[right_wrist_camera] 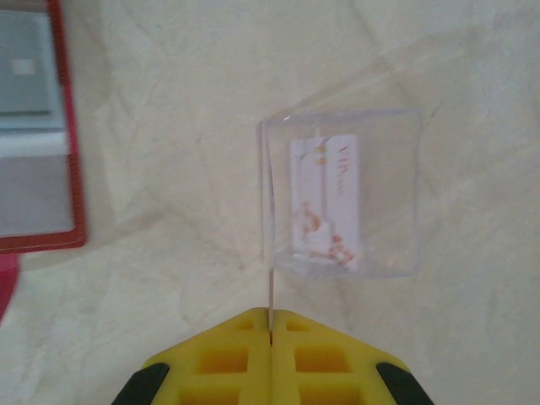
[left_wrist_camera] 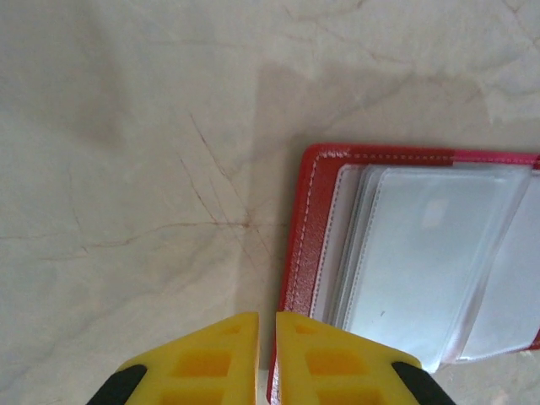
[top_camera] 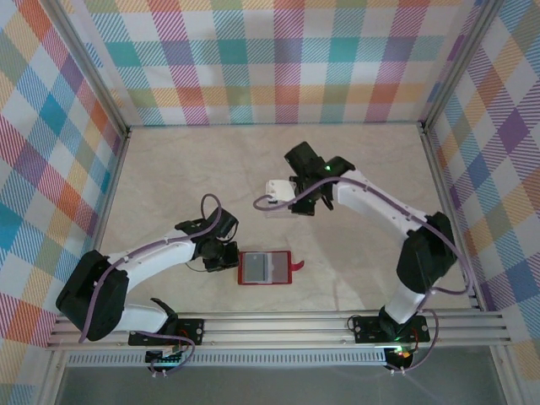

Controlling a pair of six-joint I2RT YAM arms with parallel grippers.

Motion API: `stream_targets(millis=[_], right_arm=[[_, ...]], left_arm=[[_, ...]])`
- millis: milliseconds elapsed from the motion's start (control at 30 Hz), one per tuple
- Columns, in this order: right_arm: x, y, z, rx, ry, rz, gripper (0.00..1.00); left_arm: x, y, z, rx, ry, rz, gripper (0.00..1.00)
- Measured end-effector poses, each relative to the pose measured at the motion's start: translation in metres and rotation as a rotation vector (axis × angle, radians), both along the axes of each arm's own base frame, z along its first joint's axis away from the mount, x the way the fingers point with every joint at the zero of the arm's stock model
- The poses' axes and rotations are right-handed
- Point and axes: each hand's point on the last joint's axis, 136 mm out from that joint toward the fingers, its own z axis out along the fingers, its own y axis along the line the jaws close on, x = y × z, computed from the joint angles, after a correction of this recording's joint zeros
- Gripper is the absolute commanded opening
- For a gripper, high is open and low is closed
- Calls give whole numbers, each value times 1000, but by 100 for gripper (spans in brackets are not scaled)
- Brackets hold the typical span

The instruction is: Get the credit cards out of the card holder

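Observation:
I need to move my right gripper over the clear plastic rectangle next, then down, and let go of the credit card (right_wrist_camera: 271, 295) there, because a white card is already in the rectangle.
The red card holder (top_camera: 264, 268) lies open on the table, its grey-white pockets (left_wrist_camera: 422, 253) facing up and its snap tab (top_camera: 297, 267) on the right. At its left edge (left_wrist_camera: 299, 245) sits my left gripper (top_camera: 226, 256) (left_wrist_camera: 266, 316), jaws a narrow gap apart, with the red edge running under the right finger. Farther back, my right gripper (top_camera: 297, 202) (right_wrist_camera: 271, 314) is shut on a thin pale credit card (right_wrist_camera: 271, 295) seen edge-on. The card is held above a clear plastic rectangle (right_wrist_camera: 388, 194), where a white card with red print (right_wrist_camera: 329, 202) lies.
Checkered walls close the table on the left, back and right (top_camera: 270, 59). A metal rail (top_camera: 278, 325) runs along the front edge by the arm bases. Bare marbled tabletop (top_camera: 169, 169) stretches behind the left arm. The holder's red corner (right_wrist_camera: 72, 169) is seen left of the right gripper.

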Motion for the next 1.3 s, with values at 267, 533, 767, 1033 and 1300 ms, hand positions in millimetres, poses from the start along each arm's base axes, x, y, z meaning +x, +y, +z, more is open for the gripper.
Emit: stream_targets(millis=[267, 533, 767, 1033, 1300], right_arm=[[40, 14, -22, -98, 62, 29, 0], [53, 13, -56, -184, 152, 27, 0], [52, 7, -88, -243, 223, 23, 9], [60, 8, -91, -240, 201, 9, 30], [82, 9, -69, -195, 29, -24, 34]], left_arm=[[-5, -10, -11, -46, 41, -24, 15], [-9, -12, -15, -65, 59, -32, 15], [-11, -12, -18, -63, 74, -33, 15], [-12, -12, -19, -62, 76, -36, 16], [-11, -13, -17, -61, 76, -37, 16]])
